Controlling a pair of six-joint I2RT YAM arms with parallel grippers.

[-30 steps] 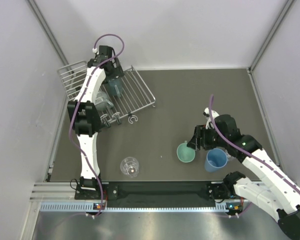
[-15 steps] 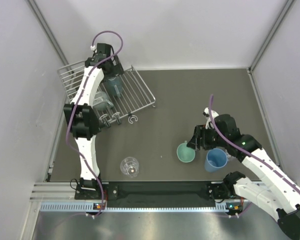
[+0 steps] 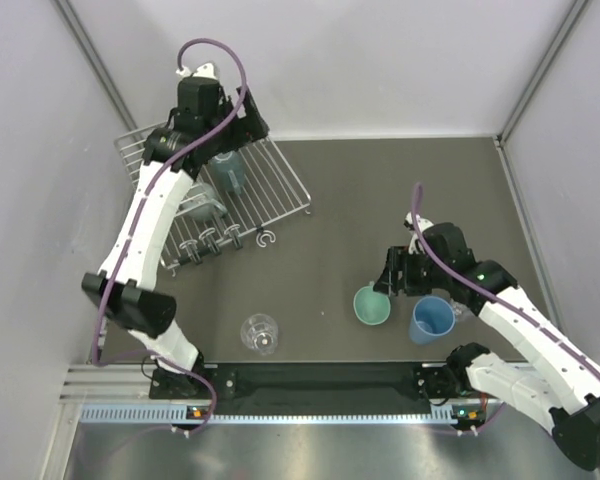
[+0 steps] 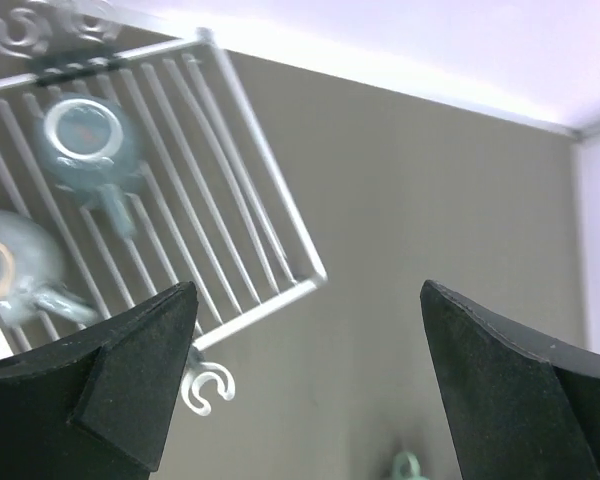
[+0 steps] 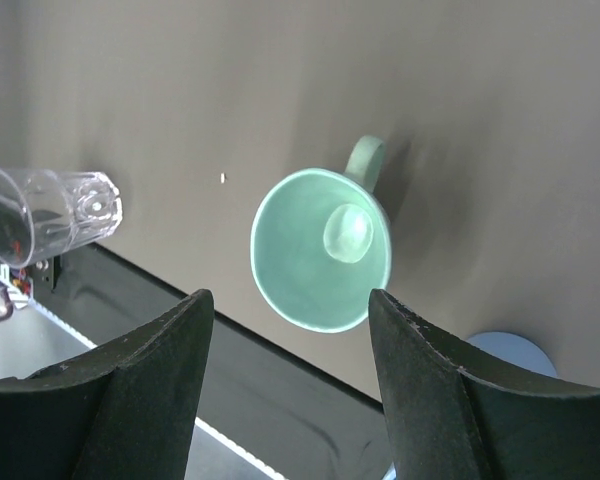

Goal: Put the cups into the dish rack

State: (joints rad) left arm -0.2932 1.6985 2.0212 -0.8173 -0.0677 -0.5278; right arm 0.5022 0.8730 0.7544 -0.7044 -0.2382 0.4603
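My left gripper is high up by the dish rack, away from the mint-green mug, which is to the right in the top view, and needs to come back and down to the mint-green mug's rack-side rim (image 3: 357,303).
The silver wire dish rack (image 3: 280,190) stands at the back left. A grey-teal mug (image 3: 228,172) lies in it, beside a pale cup (image 3: 193,205). My left gripper (image 3: 238,124) hovers high over the rack's far edge, open and empty. The left wrist view looks down on the rack (image 4: 270,240), the grey-teal mug (image 4: 85,140) and the pale cup (image 4: 10,265). A mint-green mug (image 3: 372,305) stands upright on the table, and my right gripper (image 3: 388,284) hangs open just above it. In the right wrist view the mint-green mug (image 5: 320,250) sits beyond the open fingers.
A blue tumbler (image 3: 432,320) stands right of the mint-green mug, under the right arm. A clear glass (image 3: 260,333) stands near the front edge, seen at a slant from the right wrist. Small hooks (image 3: 266,239) line the rack's near edge. Walls close in at the left, back and right.
My left arm has lifted and drawn back from the grey-teal mug in the rack, its elbow swinging out to the left. The right arm has barely moved.
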